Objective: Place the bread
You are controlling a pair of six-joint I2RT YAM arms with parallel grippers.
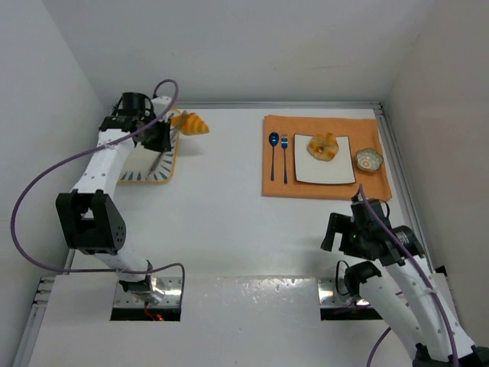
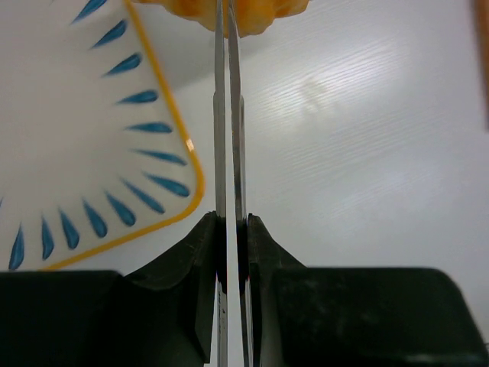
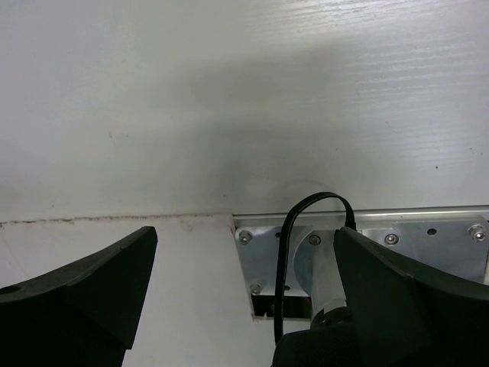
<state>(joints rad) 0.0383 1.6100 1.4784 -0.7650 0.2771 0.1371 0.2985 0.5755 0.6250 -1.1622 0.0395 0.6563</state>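
My left gripper will swing across the table next and lower the bread onto the near side of the round bun [image 1: 324, 147], because the white plate [image 1: 344, 172] is bare there.
My left gripper [image 1: 160, 136] [image 2: 231, 223] is shut on a pair of thin metal tongs [image 2: 229, 130]. The blades lie almost together and run out to the croissant-like bread [image 1: 192, 123] [image 2: 260, 14]. That piece sits at the tong tips, just past the corner of the patterned plate [image 1: 166, 173] [image 2: 92, 153], over the table. The round bun [image 1: 324, 147] lies on a white square plate [image 1: 344, 172] on the orange placemat [image 1: 275, 187]. Low near its own base, my right gripper [image 1: 348, 229] [image 3: 244, 260] stands open and holds nothing.
A blue spoon [image 1: 273, 145] and fork [image 1: 284, 149] lie on the mat left of the white plate. A small patterned bowl [image 1: 370, 160] sits at its right. White walls close in the left, back and right. The right arm's metal base plate [image 3: 367, 245] shows below that gripper.
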